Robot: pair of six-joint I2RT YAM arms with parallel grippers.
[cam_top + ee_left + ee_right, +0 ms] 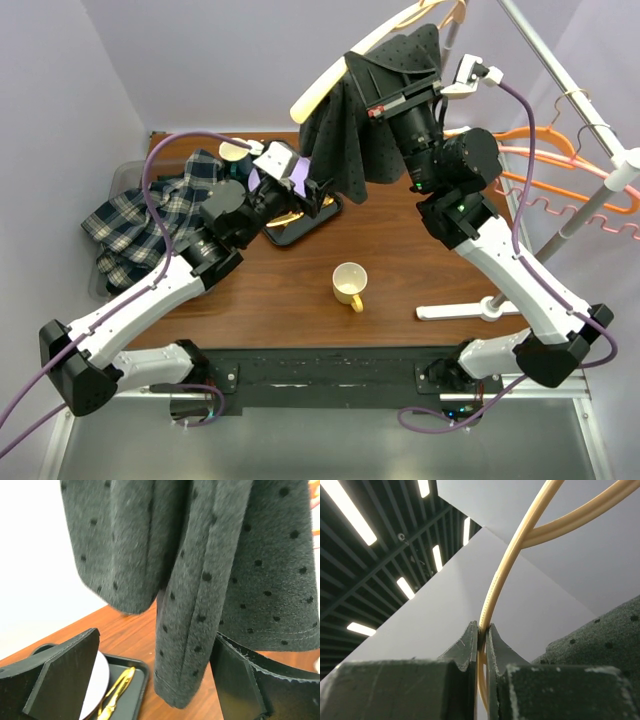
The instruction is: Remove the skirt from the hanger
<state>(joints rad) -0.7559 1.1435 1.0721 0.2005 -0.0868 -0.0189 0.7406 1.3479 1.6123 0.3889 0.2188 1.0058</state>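
My left gripper needs to turn a little toward the right in its wrist view and close on the skirt fold's hem [177, 687], because it hangs between my fingers toward that side.
A dark grey dotted skirt [365, 110] hangs from a cream hanger [322, 88] held up in the air. My right gripper [440, 68] is shut on the hanger; in the right wrist view its jaws pinch the cream hanger rod [492, 600] at the gripper tips [483, 630]. My left gripper [312, 195] is open below the skirt. In the left wrist view a hanging fold of the skirt [195, 605] sits between the two spread fingers [65, 670], touching neither.
A black tray [300, 222] with a light purple plate [95, 682] and gold tongs [116, 691] lies on the wooden table [290, 290]. A cream mug [349, 285] stands mid-table. Plaid cloth [150, 220] lies at left. A rack with orange hangers [560, 165] stands at right.
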